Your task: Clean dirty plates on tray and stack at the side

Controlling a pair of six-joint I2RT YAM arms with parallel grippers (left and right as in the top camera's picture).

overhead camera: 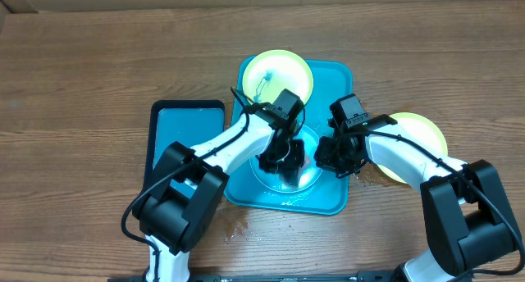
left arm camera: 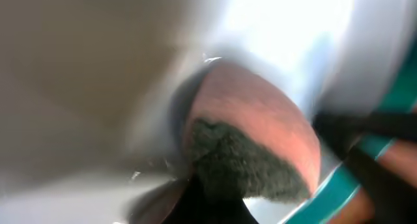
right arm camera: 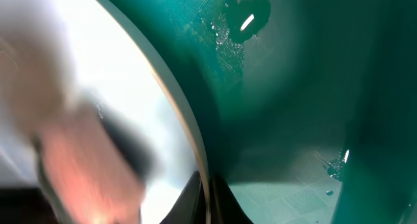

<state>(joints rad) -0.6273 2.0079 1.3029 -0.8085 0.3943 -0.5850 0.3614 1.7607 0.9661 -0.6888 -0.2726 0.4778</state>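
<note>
The left gripper rises off the plate next, crosses to the smaller black-rimmed blue tray point(overhead camera: 188, 130) and lowers to release the sponge. The far part of the blue tray's bottom is clear.
The light blue plate point(overhead camera: 305, 172) lies in the near half of the turquoise tray point(overhead camera: 336, 77). My left gripper point(overhead camera: 277, 160) is shut on a pink sponge with a dark green scrub face point(left arm camera: 254, 152), pressed on that plate's pale centre point(left arm camera: 98, 87). My right gripper point(overhead camera: 333, 156) is shut on the plate's right rim point(right arm camera: 189, 126), with one finger on each side of it point(right arm camera: 210, 201). One yellow-green plate point(overhead camera: 279, 75) with a blue-green smear rests at the tray's far end. The other yellow-green plate point(overhead camera: 418, 134) lies on the table to the right of the tray.
A smaller black-rimmed blue tray point(overhead camera: 187, 122) lies just left of the turquoise tray. Water drops sit on the turquoise tray floor point(right arm camera: 228, 28). A few wet spots mark the wooden table point(overhead camera: 238, 226) in front of the tray.
</note>
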